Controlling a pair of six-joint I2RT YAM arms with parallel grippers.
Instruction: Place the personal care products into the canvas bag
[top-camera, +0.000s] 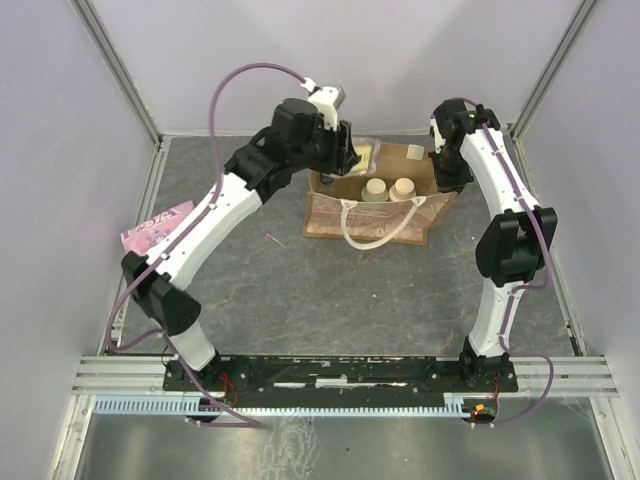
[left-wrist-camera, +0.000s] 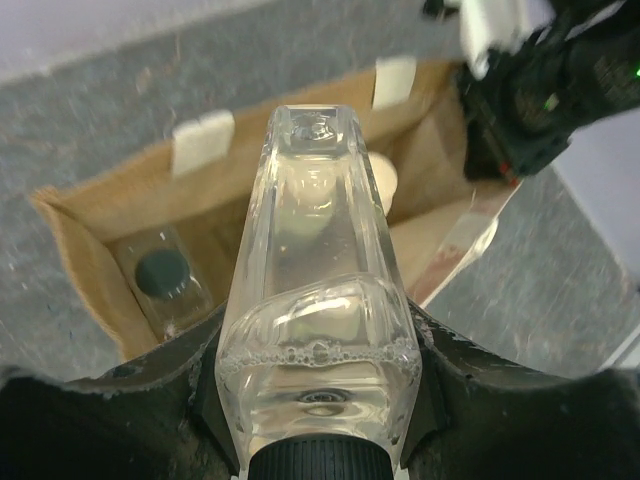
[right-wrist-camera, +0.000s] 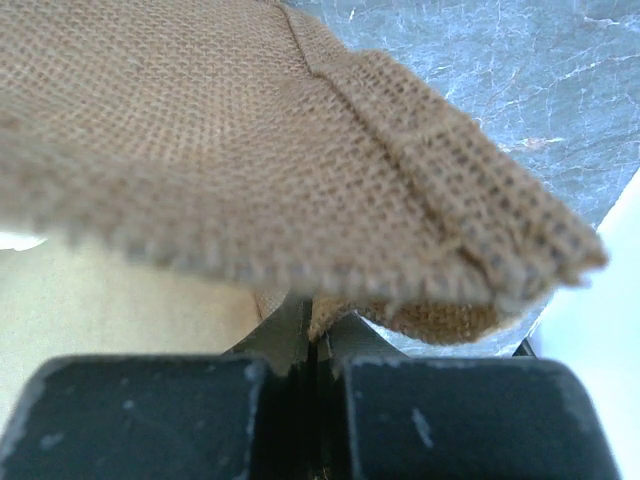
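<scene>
The gap between the second clear bottle and the pale ones is below, so my left gripper should next go down into the bag (top-camera: 330, 215) and let go of its bottle there.
My left gripper (top-camera: 347, 147) is shut on a clear squarish bottle (left-wrist-camera: 312, 250) with a dark cap and holds it over the back left of the open canvas bag (top-camera: 330, 215). The gripper's fingers clamp the bottle just below its cap (left-wrist-camera: 318, 385). In the left wrist view the bag (left-wrist-camera: 85, 225) lies below, with a second clear dark-capped bottle (left-wrist-camera: 163, 272) in its left corner. Two pale round-topped bottles (top-camera: 375, 190) (top-camera: 403, 187) stand inside near the front. My right gripper (top-camera: 447, 168) is shut on the bag's right rim (right-wrist-camera: 330, 150), pinching the canvas (right-wrist-camera: 335, 262).
A flat pink packet (top-camera: 155, 225) lies on the table at the left, under my left arm. The bag's cream handles (top-camera: 380, 232) hang over its front. The cage's back wall stands close behind the bag, with posts and side walls farther off to either side.
</scene>
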